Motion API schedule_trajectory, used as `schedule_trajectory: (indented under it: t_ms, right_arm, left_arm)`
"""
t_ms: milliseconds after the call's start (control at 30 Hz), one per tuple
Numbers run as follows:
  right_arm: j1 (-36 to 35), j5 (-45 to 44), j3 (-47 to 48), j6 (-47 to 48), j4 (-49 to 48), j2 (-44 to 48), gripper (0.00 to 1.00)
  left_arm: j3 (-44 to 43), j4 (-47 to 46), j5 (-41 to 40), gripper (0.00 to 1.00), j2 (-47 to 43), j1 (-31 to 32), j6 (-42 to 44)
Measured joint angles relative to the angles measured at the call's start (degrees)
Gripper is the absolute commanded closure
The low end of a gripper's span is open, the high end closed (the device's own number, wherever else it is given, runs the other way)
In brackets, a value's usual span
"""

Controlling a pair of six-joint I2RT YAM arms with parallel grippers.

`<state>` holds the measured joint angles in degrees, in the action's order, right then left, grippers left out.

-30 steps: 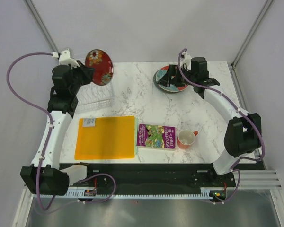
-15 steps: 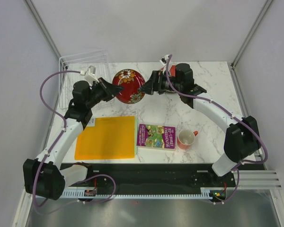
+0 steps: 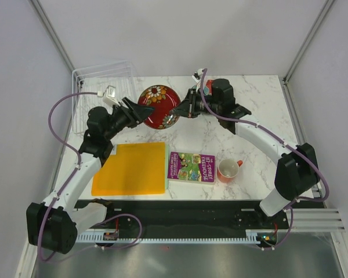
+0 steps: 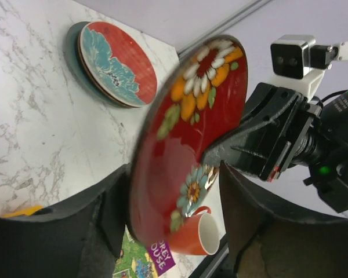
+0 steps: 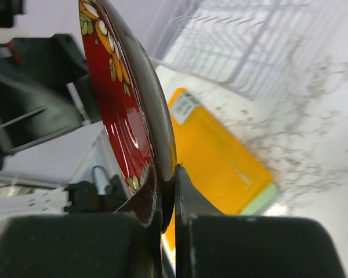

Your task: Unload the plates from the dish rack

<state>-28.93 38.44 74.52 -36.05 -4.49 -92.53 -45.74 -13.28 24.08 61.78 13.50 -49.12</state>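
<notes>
My right gripper carries the red plate (image 3: 158, 107) outward to the right in the top view next, then down onto the stack of plates.
A red plate (image 3: 158, 107) with a flower pattern stands on edge in the air above the table's middle, between both grippers. My right gripper (image 3: 177, 110) is shut on its right rim; in the right wrist view the fingers (image 5: 167, 191) pinch the plate's (image 5: 127, 98) edge. My left gripper (image 3: 140, 113) is at the left rim with its jaws open, and the plate (image 4: 185, 145) sits loosely between the spread fingers (image 4: 174, 191). The see-through dish rack (image 3: 95, 78) lies at the back left and looks bare. A stack of plates (image 4: 116, 63) rests on the marble further back.
An orange mat (image 3: 130, 168) lies at the front left. Beside it are a purple and green book (image 3: 191, 166) and an orange-red mug (image 3: 227, 169). The frame posts stand at the back corners.
The left arm brought the red plate from the back left to the middle. The right arm came over from the stacked plates and shut on its rim. The left jaws have opened.
</notes>
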Motion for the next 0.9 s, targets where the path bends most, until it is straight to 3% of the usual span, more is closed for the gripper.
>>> schedule_trajectory:
  t_ms: [200, 233, 367, 533, 733, 900]
  right_arm:
    - [4.33, -9.46, 2.21, 7.41, 8.31, 0.0, 1.0]
    - [6.45, -10.47, 2.56, 7.93, 9.42, 0.0, 1.0]
    - [16.09, -12.35, 5.99, 8.92, 11.3, -2.16, 1.0]
    - [25.99, -10.71, 16.44, 7.41, 10.27, -13.79, 1.0]
    - [29.22, -9.64, 23.96, 4.92, 9.94, -28.55, 1.0]
    - [29.07, -8.72, 25.35, 4.24, 12.35, -34.56, 1.0]
  left_arm:
    - [0.04, 8.46, -6.62, 0.18, -4.35, 0.44, 5.53]
    - [0.04, 10.29, -8.68, 0.0, -5.42, 0.48, 6.84]
    - [0.24, 16.37, -16.83, 0.0, -9.99, 0.48, 11.65]
    - [1.92, 20.06, -22.64, 0.0, -15.32, 0.46, 16.13]
    - [2.99, 22.6, -24.0, 0.0, -16.94, 0.46, 20.68]
    - [3.04, 24.3, -24.09, 0.0, -17.46, 0.46, 23.06]
